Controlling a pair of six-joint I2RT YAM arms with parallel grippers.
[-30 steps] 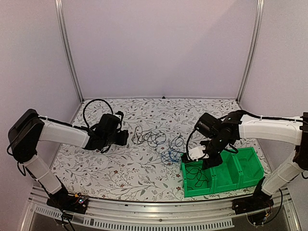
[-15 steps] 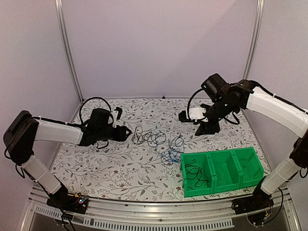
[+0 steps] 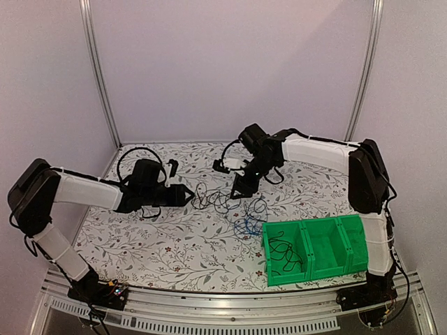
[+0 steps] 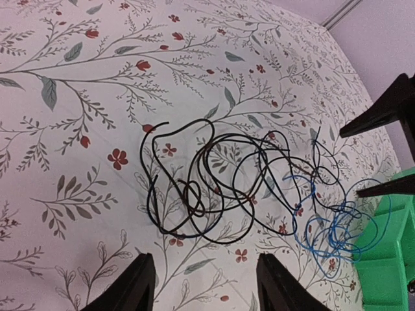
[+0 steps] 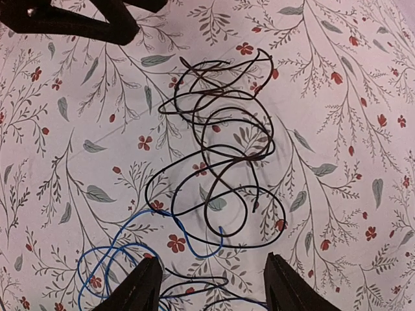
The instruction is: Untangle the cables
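Observation:
The robot's right gripper should go down and move toward the left gripper, onto the reddish-brown cable's near loop [image 3: 225, 199] [image 5: 225, 170] over the black loops.
The cables lie tangled mid-table: black loops [image 3: 218, 201] with a bright blue cable [image 3: 246, 225] at their right. My left gripper [image 3: 186, 195] is open and empty just left of the tangle, low over the table. My right gripper [image 3: 237, 191] is open and empty just behind the tangle. In the left wrist view the black loops [image 4: 214, 188] and blue cable [image 4: 331, 227] lie ahead of my open left gripper [image 4: 207, 293]. In the right wrist view the black loops [image 5: 220, 142] and blue cable [image 5: 123, 253] lie ahead of my open right gripper [image 5: 214, 291].
A green three-compartment bin [image 3: 349, 241] stands at the front right, next to the blue cable. Its left compartment holds a black cable [image 3: 283, 255]. The bin's corner shows in the left wrist view [image 4: 389, 259]. Frame posts and walls close the table's back and sides.
My right arm has swung from over the green bin to the back and then left, ending above the tangle. My left gripper has moved right toward the tangle. The cables have not moved.

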